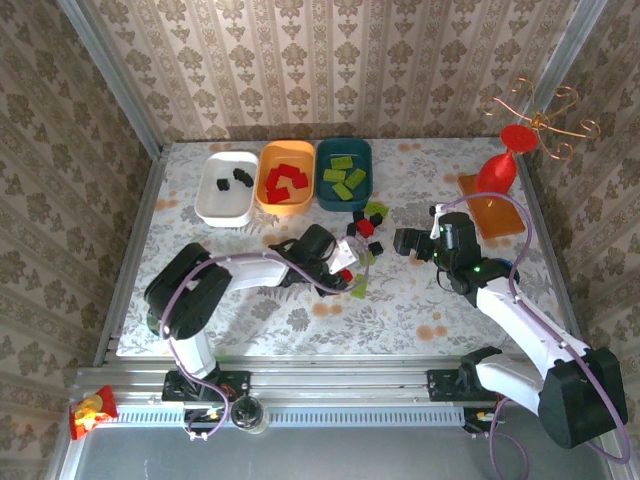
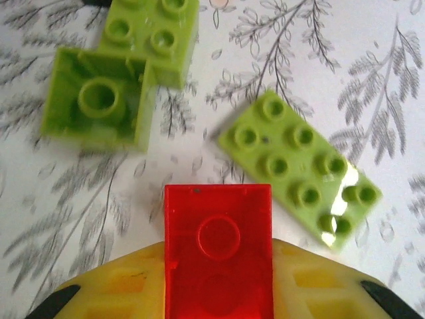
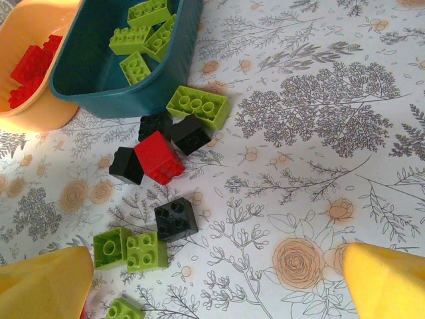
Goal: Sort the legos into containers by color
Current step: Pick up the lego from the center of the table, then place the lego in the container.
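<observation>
Red legos are in the orange container (image 1: 285,178), so the robot's left hand will next raise the red lego outward over them and then let it go.
My left gripper (image 1: 347,268) is shut on a red lego (image 2: 218,239), gripped between its yellow fingers (image 2: 126,292) just above the floral table. Beyond it lie green legos: an oblong one (image 2: 300,169), a hollow-side-up one (image 2: 99,100) and a studded one (image 2: 156,30). My right gripper (image 3: 212,286) stands open over the table; ahead of it are several black legos (image 3: 176,219), a red lego (image 3: 159,156) and green ones (image 3: 129,251). The white container (image 1: 225,190), orange container (image 1: 285,178) and teal container (image 1: 343,175) hold black, red and green legos.
A red vase (image 1: 497,170) stands on an orange mat (image 1: 492,216) at the back right, with a gold wire ornament (image 1: 545,118) above. Patterned walls close the table at the back and both sides. The teal container's wall (image 3: 119,100) is near the loose pile.
</observation>
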Tool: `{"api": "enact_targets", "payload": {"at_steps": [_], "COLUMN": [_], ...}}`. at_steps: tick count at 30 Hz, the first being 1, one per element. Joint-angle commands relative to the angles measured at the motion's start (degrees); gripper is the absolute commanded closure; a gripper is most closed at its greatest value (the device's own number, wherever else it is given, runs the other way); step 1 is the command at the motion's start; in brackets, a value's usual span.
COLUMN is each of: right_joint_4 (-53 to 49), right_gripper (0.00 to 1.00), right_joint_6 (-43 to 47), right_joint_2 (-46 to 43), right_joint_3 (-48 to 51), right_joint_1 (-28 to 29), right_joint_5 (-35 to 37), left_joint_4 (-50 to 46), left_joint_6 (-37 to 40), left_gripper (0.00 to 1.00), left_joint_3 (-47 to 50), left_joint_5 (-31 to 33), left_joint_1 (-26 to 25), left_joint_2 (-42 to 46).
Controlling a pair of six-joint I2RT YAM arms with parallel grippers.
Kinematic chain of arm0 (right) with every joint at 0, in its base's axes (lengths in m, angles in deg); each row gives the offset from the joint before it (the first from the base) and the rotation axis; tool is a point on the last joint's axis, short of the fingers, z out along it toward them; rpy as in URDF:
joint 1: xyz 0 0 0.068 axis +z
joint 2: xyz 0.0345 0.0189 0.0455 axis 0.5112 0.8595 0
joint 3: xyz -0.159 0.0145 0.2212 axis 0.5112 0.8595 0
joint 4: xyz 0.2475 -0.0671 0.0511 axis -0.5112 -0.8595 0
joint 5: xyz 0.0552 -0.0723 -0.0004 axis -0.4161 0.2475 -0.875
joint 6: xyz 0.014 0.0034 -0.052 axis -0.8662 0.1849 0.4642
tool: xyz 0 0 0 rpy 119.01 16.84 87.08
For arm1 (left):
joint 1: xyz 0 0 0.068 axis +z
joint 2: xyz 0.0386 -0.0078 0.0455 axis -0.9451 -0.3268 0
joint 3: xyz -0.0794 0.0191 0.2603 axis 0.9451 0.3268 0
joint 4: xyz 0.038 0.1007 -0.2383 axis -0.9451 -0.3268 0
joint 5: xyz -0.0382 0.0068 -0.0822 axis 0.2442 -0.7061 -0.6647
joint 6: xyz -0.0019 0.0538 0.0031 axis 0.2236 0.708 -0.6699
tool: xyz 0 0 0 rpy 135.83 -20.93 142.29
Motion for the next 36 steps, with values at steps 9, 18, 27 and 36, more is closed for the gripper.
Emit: {"api": "enact_targets", "payload": {"at_steps": [9,18,27,36], "right_joint_4": [4.33,5.03,-0.04,1.52], "right_gripper": [0.04,0.04,0.04,0.04], "right_joint_6": [0.29,0.83,-1.93,0.83], "right_joint_2": [-0.67,0.87,6.36,5.29], "right_joint_3": [1.28,-1.20,-4.17,-0.36], "right_joint_1": [0.22,7.87,8.42,8.38], "right_joint_5": [-7.05,-5.29,-4.56,1.73], "left_joint_4": [8.44,-1.58,-5.94,-3.90], "left_joint_6": [-17.45,-22.38,-21.80,-21.38], "left_gripper": [0.79,0.78,0.64,0.29], "left_joint_3": [5.16,-12.44,-30.68,-24.44], "left_joint_5": [4.41,11.46,14.40,11.27], "left_joint_1": [17.58,26.08,28.23,24.93], "left_joint_2": [17.35,3.61,-13.41,-4.06]}}
